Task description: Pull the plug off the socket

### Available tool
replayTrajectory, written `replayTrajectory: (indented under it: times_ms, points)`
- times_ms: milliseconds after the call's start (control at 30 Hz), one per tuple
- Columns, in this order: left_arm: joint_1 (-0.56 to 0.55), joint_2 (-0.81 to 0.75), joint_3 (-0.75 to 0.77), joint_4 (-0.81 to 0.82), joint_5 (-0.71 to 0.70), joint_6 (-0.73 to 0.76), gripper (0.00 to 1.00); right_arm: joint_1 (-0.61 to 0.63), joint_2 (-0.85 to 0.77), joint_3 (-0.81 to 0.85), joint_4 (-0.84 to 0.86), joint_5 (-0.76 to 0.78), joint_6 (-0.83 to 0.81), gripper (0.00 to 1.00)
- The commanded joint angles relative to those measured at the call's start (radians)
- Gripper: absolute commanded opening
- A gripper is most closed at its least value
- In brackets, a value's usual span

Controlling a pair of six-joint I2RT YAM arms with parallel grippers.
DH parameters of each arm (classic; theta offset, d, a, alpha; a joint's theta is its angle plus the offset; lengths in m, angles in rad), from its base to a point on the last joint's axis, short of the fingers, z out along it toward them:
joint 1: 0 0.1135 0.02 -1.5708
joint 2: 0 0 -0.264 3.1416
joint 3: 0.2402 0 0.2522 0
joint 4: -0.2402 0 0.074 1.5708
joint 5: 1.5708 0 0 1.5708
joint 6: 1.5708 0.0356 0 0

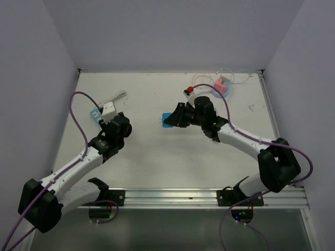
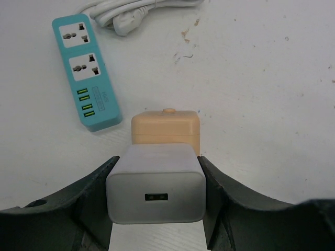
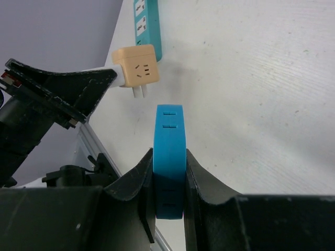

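Observation:
The tabletop below the robot's right gripper and to its right in the top view is bare, so the robot will lower that gripper there, since the socket (image 1: pixel 166 120) is clear of the adapter.
My left gripper (image 2: pixel 157 166) is shut on a white USB charger block (image 2: pixel 155 191), which is plugged into a peach adapter cube (image 2: pixel 165 124) in front of it. In the right wrist view the adapter (image 3: pixel 137 68) hangs free with its two prongs bare. My right gripper (image 3: pixel 169 155) is shut on a flat blue socket piece (image 3: pixel 169 130), held on edge above the table. The adapter and the blue socket are apart, with a gap between them. In the top view the left gripper (image 1: pixel 112 121) is at the left and the right gripper (image 1: pixel 177 116) holds the blue socket (image 1: pixel 166 120) at mid-table.
A teal power strip (image 2: pixel 86 73) with a coiled white cable (image 2: pixel 131 13) lies on the table beyond the left gripper. A pink block (image 1: pixel 224 86) and clear tubing sit at the back right. Grey walls enclose the table; a metal rail (image 1: pixel 209 196) runs along the near edge.

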Motion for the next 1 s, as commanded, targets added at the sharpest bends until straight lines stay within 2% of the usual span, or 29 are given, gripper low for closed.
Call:
replayTrajectory:
  times_ms: [0, 167, 400, 500, 533, 633, 667, 700, 733, 833, 867, 967]
  points:
    - [-0.005, -0.027, 0.022, 0.073, -0.054, 0.029, 0.00, -0.055, -0.046, -0.032, -0.083, -0.030, -0.035, 0.00]
    - [-0.005, -0.050, 0.043, 0.135, 0.097, 0.122, 0.03, -0.201, -0.006, -0.115, -0.079, -0.063, -0.038, 0.00]
    - [-0.005, -0.041, 0.076, 0.191, 0.345, 0.213, 0.05, -0.298, 0.139, -0.192, 0.067, -0.195, -0.004, 0.03]
    - [-0.005, -0.041, 0.074, 0.237, 0.446, 0.247, 0.05, -0.301, 0.178, -0.186, 0.059, -0.182, -0.021, 0.14]
    - [-0.005, -0.038, 0.077, 0.246, 0.492, 0.262, 0.05, -0.301, 0.183, -0.184, 0.050, -0.162, -0.023, 0.22]
    - [-0.005, -0.022, 0.080, 0.269, 0.571, 0.282, 0.05, -0.305, 0.187, -0.184, 0.004, -0.116, -0.038, 0.31]
    - [-0.005, -0.019, 0.079, 0.271, 0.586, 0.294, 0.04, -0.311, 0.186, -0.184, -0.027, -0.076, -0.043, 0.41]
    - [-0.005, -0.012, 0.079, 0.271, 0.601, 0.299, 0.04, -0.316, 0.181, -0.184, -0.042, -0.062, -0.053, 0.45]
    - [-0.005, -0.010, 0.079, 0.271, 0.627, 0.308, 0.04, -0.319, 0.169, -0.183, -0.059, -0.042, -0.059, 0.54]
    - [-0.006, 0.004, 0.079, 0.304, 0.660, 0.314, 0.04, -0.324, 0.131, -0.169, -0.146, 0.041, -0.093, 0.65]
    - [-0.007, 0.007, 0.079, 0.306, 0.664, 0.317, 0.04, -0.324, 0.118, -0.166, -0.174, 0.080, -0.098, 0.74]
    - [-0.007, 0.011, 0.077, 0.315, 0.687, 0.317, 0.04, -0.324, 0.065, -0.161, -0.208, 0.104, -0.112, 0.85]
